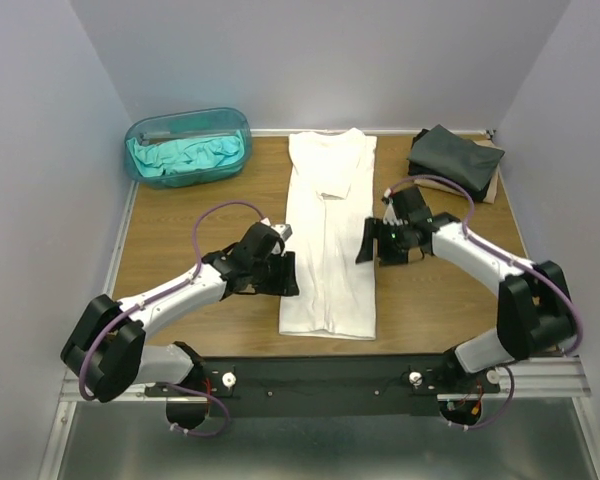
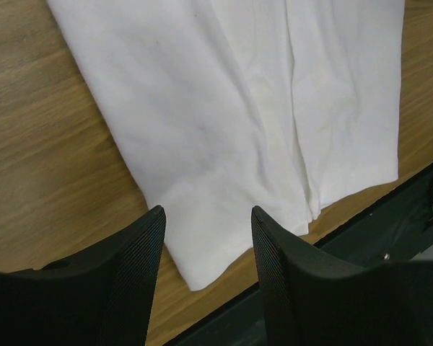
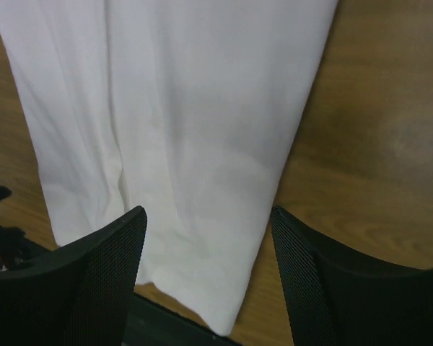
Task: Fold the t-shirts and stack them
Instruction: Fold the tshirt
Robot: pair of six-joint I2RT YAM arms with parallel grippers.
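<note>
The right gripper moves back and lowers onto the t-shirt's near corner farther from the tub next, since the t-shirt's sides lie folded in and its near end lies flat.
A white t-shirt point(image 1: 329, 235) lies flat down the middle of the table, both sides folded in to a long strip, a sleeve folded over near its top. My left gripper point(image 1: 285, 272) is open and empty at the shirt's left edge, above its near left corner point(image 2: 195, 274). My right gripper point(image 1: 368, 243) is open and empty at the shirt's right edge point(image 3: 274, 194). A teal shirt point(image 1: 187, 155) lies crumpled in the tub. A dark charcoal folded shirt point(image 1: 453, 156) sits at the back right.
A translucent teal plastic tub point(image 1: 140, 135) stands at the back left. The dark shirt rests on other folded clothes, black and beige point(image 1: 494, 172). The black arm rail point(image 1: 320, 375) runs along the table's near edge. Walls close in the left, back and right.
</note>
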